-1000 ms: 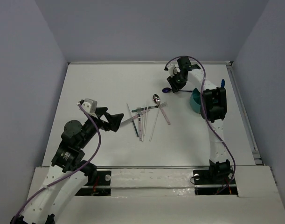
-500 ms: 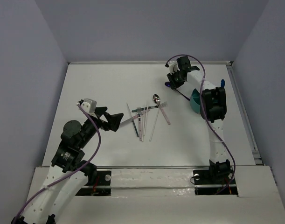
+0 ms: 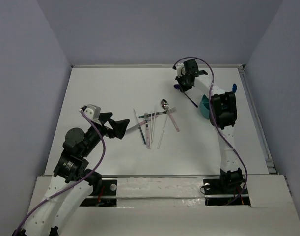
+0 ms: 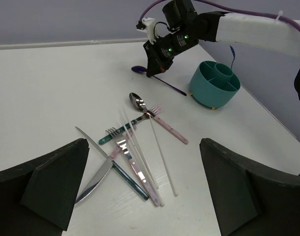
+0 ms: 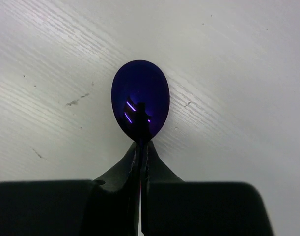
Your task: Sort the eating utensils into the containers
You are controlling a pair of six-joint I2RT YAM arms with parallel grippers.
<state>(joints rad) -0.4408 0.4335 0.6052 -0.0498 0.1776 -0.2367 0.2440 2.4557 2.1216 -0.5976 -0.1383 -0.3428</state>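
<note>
Next, my right gripper lifts over the teal-green cup [image 3: 204, 108], tilts the dark blue spoon's handle down, lowers it into the section with the upright spoon and releases it, keeping spoons together.
My right gripper [image 3: 182, 83] is shut on the neck of a dark blue metal spoon [image 3: 177, 87] near the far edge of the table; the right wrist view shows the jaws [image 5: 141, 145] pinched just behind its bowl [image 5: 140, 104]. Its handle slants back towards the teal-green cup [image 3: 204, 108], which stands under the right arm and also shows in the left wrist view [image 4: 214, 84]. My left gripper [image 3: 121, 127] is open and empty, left of the utensil pile. The pile holds a silver spoon [image 4: 136, 100], a grey-green fork [image 4: 121, 131], a pink-handled fork [image 4: 167, 127], two knives [image 4: 94, 176] and pale chopsticks [image 4: 162, 158].
A second dark blue spoon [image 3: 234, 88] stands upright at the cup's far side. The cup is split into compartments. The table's raised right rim [image 3: 253, 113] runs close beside the cup, and grey walls close in the back and sides.
My right gripper has moved a little up and away with the blue spoon, whose handle has swung from level to slanting towards the cup. The left arm has barely moved.
</note>
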